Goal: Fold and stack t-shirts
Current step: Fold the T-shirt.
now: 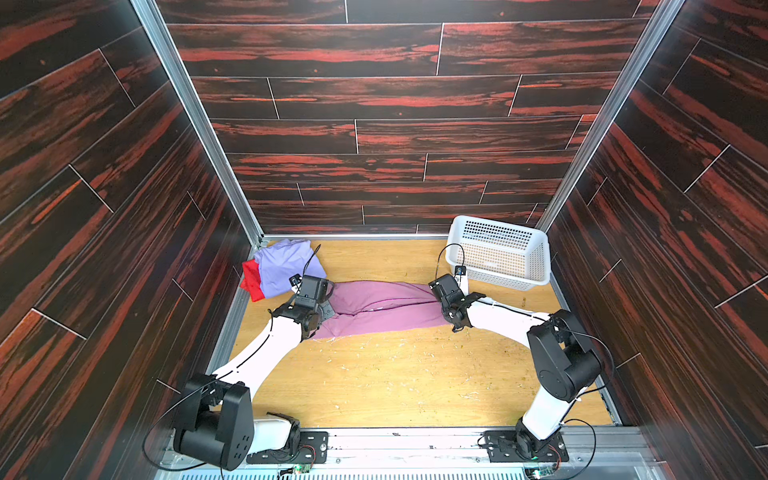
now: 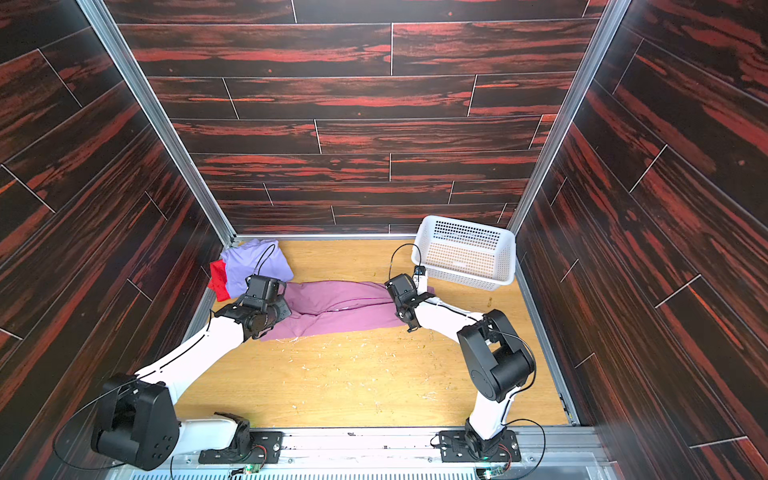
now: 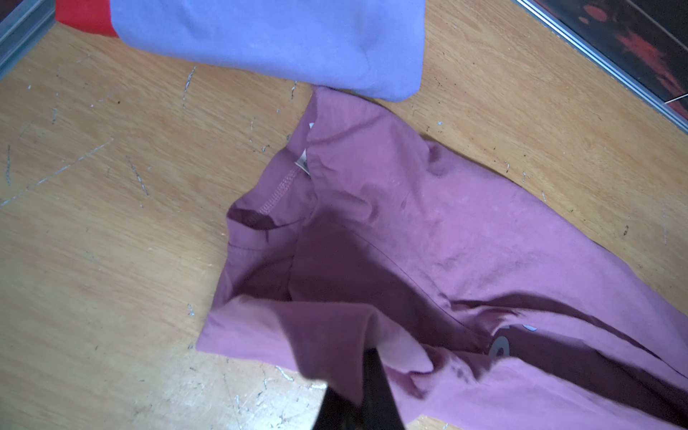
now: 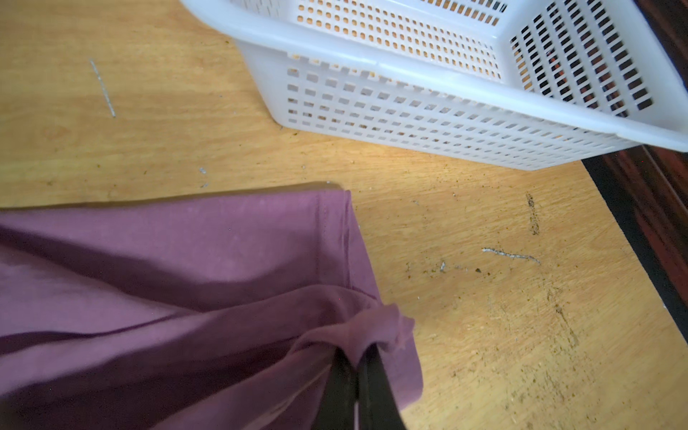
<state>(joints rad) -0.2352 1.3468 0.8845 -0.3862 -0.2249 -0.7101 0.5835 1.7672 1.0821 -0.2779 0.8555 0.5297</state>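
Note:
I need to carry the fold outward next with my left gripper, onto the far shoulder of the pink-mauve t-shirt beside the lavender t-shirt, and let go of it there. The fold still hangs short of that place.
A pink-mauve t-shirt (image 1: pixel 382 307) (image 2: pixel 336 307) lies stretched crosswise on the wooden table between my two grippers. My left gripper (image 3: pixel 368 359) (image 1: pixel 326 309) is shut on a fold of cloth at the collar end (image 3: pixel 283 190). At the opposite end my right gripper (image 4: pixel 359 353) (image 1: pixel 442 307) is shut on a bunched corner by the hem (image 4: pixel 335 231). Both pinched parts are raised slightly off the table. A lavender t-shirt (image 1: pixel 286 266) (image 3: pixel 279 41) lies folded in the far left corner on top of a red t-shirt (image 1: pixel 251 280) (image 3: pixel 82 15). Pale lettering (image 3: pixel 500 348) shows on the pink-mauve shirt.
A white perforated basket (image 1: pixel 498 226) (image 4: pixel 409 70) with nothing in it stands at the back right, close behind the right gripper. Dark wood-pattern walls and aluminium rails (image 1: pixel 232 328) enclose the table. The scratched wooden table (image 1: pixel 395 374) runs bare toward the arm bases.

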